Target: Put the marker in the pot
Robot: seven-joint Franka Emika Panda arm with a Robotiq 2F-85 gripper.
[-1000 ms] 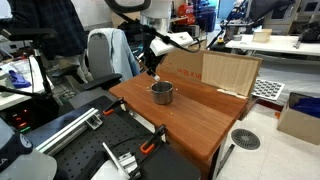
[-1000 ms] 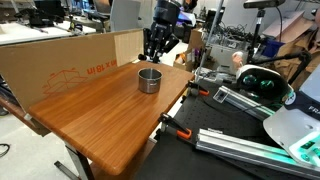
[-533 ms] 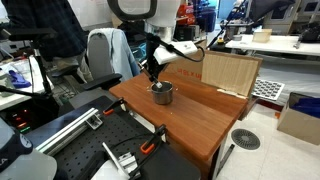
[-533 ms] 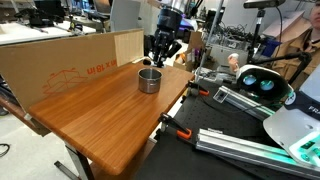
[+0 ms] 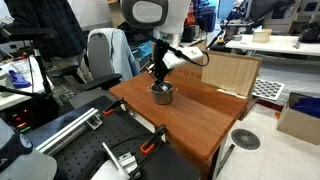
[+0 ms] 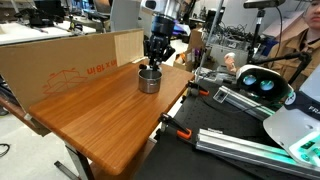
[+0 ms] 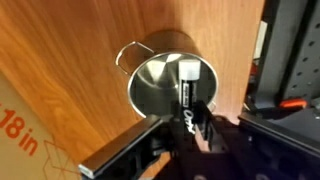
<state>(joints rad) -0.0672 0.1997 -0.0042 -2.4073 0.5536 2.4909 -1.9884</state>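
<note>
My gripper lowers and shifts left in the wrist view next, over the middle of the pot's opening (image 7: 170, 86), since the marker's white tip hangs off-center.
The small silver pot (image 5: 161, 93) stands on the wooden table (image 5: 200, 115) near its far edge; it also shows in an exterior view (image 6: 148, 80) and in the wrist view (image 7: 160, 85). My gripper (image 5: 157, 72) hangs right above the pot, also seen in an exterior view (image 6: 152, 60). In the wrist view the gripper (image 7: 192, 125) is shut on the dark marker (image 7: 187, 95), which has white lettering and a white tip. The marker points down into the pot's open mouth.
A cardboard box (image 5: 215, 70) stands at the back of the table, also shown in an exterior view (image 6: 60, 62). Clamps and metal rails (image 6: 230, 140) lie beside the table edge. A chair (image 5: 105, 55) stands behind the table.
My gripper has moved with the marker from beside the pot to directly over it and has come lower toward its mouth.
</note>
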